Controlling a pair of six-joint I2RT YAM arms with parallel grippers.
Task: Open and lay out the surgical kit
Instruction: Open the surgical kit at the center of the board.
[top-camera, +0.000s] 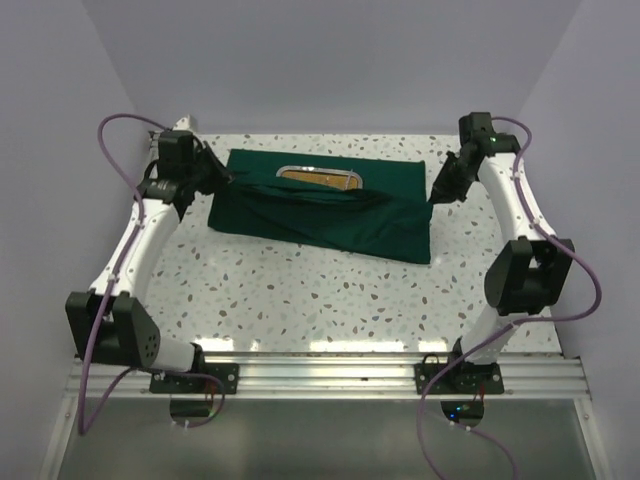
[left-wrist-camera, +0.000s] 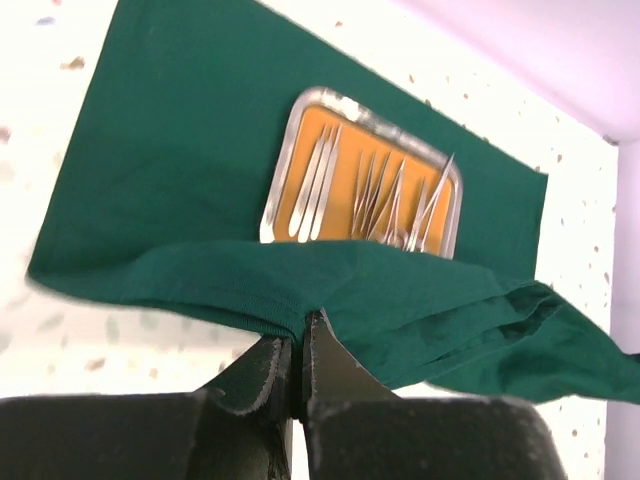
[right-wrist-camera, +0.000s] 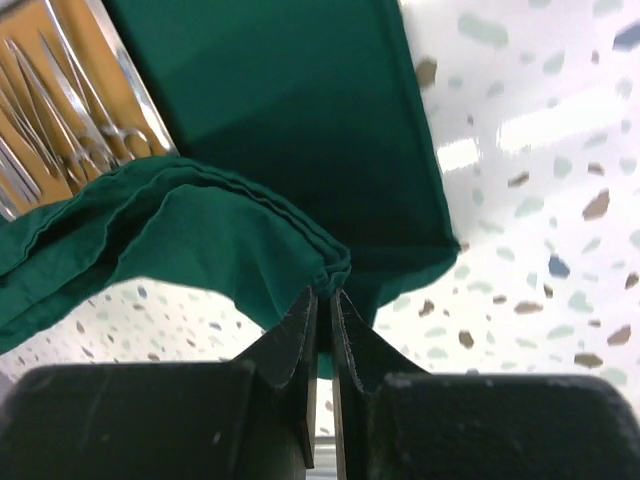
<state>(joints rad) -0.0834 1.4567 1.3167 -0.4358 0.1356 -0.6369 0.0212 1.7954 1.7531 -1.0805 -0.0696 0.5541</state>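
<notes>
My left gripper will next draw the wrap's front flap back and down over the bare table before the bar (top-camera: 213, 314) and release it, as the flap's fold still covers the tray's front.
The dark green cloth wrap (top-camera: 330, 205) lies across the far half of the table. Its front flap is lifted between my two grippers and hangs in a sagging fold. The steel tray (top-camera: 320, 178) with an orange-brown floor shows partly uncovered behind the fold. In the left wrist view the tray (left-wrist-camera: 300, 150) holds several silver instruments (left-wrist-camera: 375, 195). My left gripper (top-camera: 224, 178) is shut on the flap's left edge (left-wrist-camera: 290, 320). My right gripper (top-camera: 437, 193) is shut on the bunched right corner (right-wrist-camera: 335, 270). The tray (right-wrist-camera: 120, 70) and instruments (right-wrist-camera: 60, 100) also show in the right wrist view.
The speckled white table (top-camera: 320, 300) runs from the cloth to the aluminium rail (top-camera: 330, 375) at the near edge. Lilac walls close the back and both sides. Purple cables loop beside each arm.
</notes>
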